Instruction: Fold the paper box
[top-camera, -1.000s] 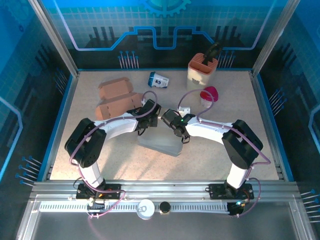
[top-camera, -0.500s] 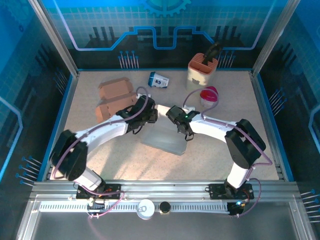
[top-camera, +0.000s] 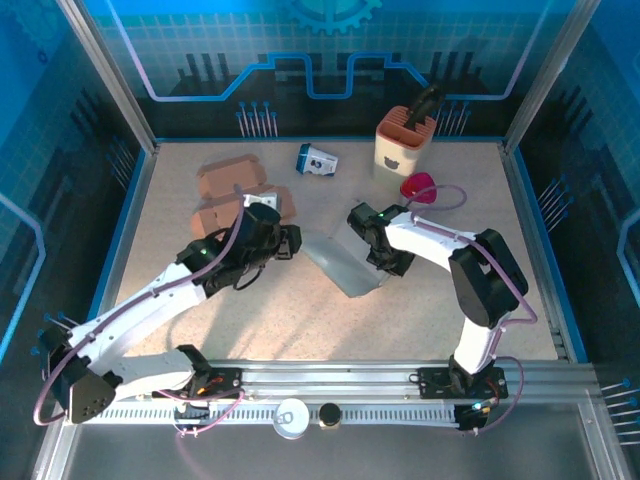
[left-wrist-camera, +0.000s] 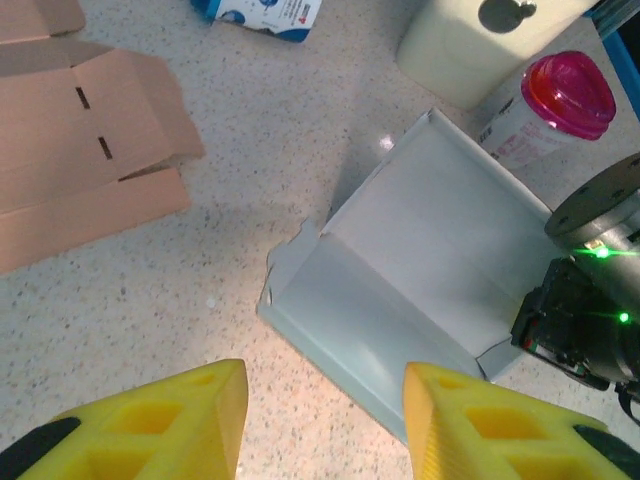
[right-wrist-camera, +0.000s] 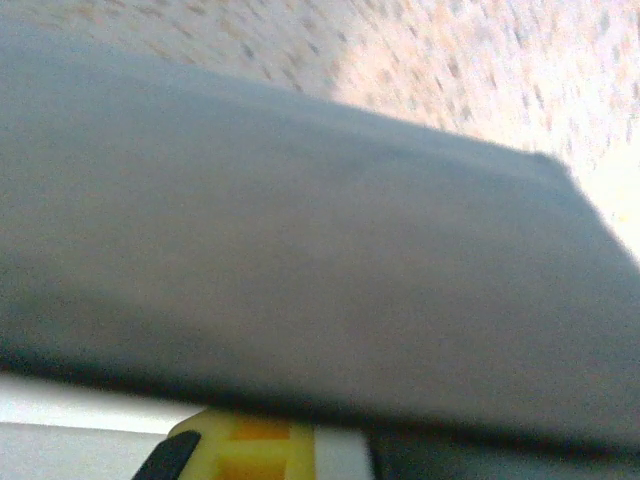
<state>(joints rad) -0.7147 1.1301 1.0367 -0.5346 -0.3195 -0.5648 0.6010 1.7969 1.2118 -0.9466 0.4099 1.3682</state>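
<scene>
My right gripper will next swing the box's edge back to the bare tabletop before the near bar (top-camera: 386, 310), which is behind my right gripper. This will straighten the slanted box, and then my right gripper will let go.
The paper box (top-camera: 343, 262) is pale grey, half folded, and lies mid-table with one long wall raised. In the left wrist view the paper box (left-wrist-camera: 400, 270) shows its open inside, with a small flap at its left end. My left gripper (top-camera: 284, 243) stands open just left of the box, its yellow fingers (left-wrist-camera: 190, 420) apart over bare table and holding nothing. My right gripper (top-camera: 386, 262) is shut on the box's right edge. A grey panel of the paper box (right-wrist-camera: 300, 230) lies close over the right wrist camera, above one yellow finger (right-wrist-camera: 240, 445).
Flat brown cardboard boxes (top-camera: 235, 195) lie at the back left, close to my left arm. A blue-and-white package (top-camera: 316, 159), a cream holder (top-camera: 403, 140) and a pink-lidded cup (top-camera: 418, 187) stand behind the box. Glass walls ring the table.
My left arm has drawn back to the left, off the box. My right gripper has moved right and carried the box along, turning it.
</scene>
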